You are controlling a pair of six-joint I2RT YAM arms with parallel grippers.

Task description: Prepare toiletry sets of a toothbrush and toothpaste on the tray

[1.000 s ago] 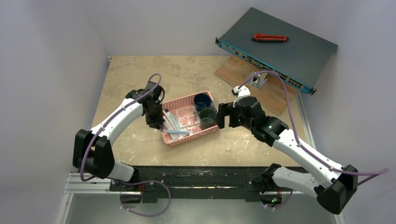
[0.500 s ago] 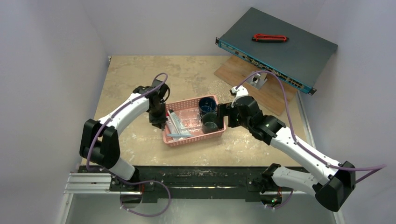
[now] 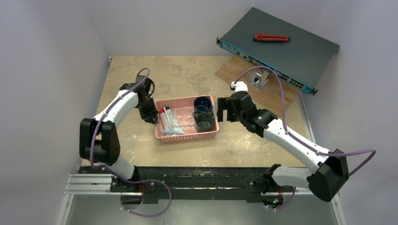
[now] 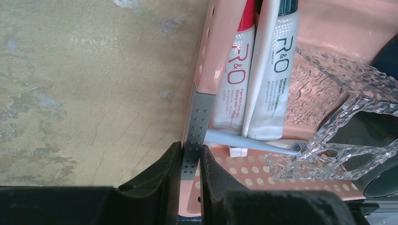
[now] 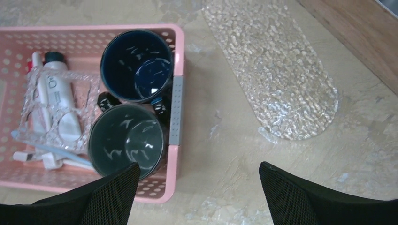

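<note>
The robot's left gripper holds the basket (image 3: 185, 136) close beside the tray, so next it will drag the basket toward the left in the top view over bare tabletop and then release it.
A pink slotted basket (image 3: 185, 136) holds two toothpaste tubes, one with red print (image 4: 232, 84) and one with dark print (image 4: 274, 79). A light blue toothbrush (image 4: 244, 143) lies across their ends, with a white toothbrush (image 5: 35, 89) beside them. My left gripper (image 4: 191, 152) is shut on the grey strip of the basket's left rim (image 4: 195, 126). My right gripper (image 5: 199, 166) hangs open over bare table just right of the basket. The clear textured tray (image 5: 277, 79) lies flat on the table, right of the basket and behind my right gripper.
In the basket stand a dark blue mug (image 5: 136, 65), a dark grey mug (image 5: 126, 140) and a clear crystal-like holder (image 4: 338, 136). A network switch (image 3: 281, 47) with a red tool on it rests on a wooden board (image 3: 244, 77) at the back right.
The basket has slid left and turned squarer to the table, with my left gripper still on its rim. My right arm followed it leftward, staying open.
</note>
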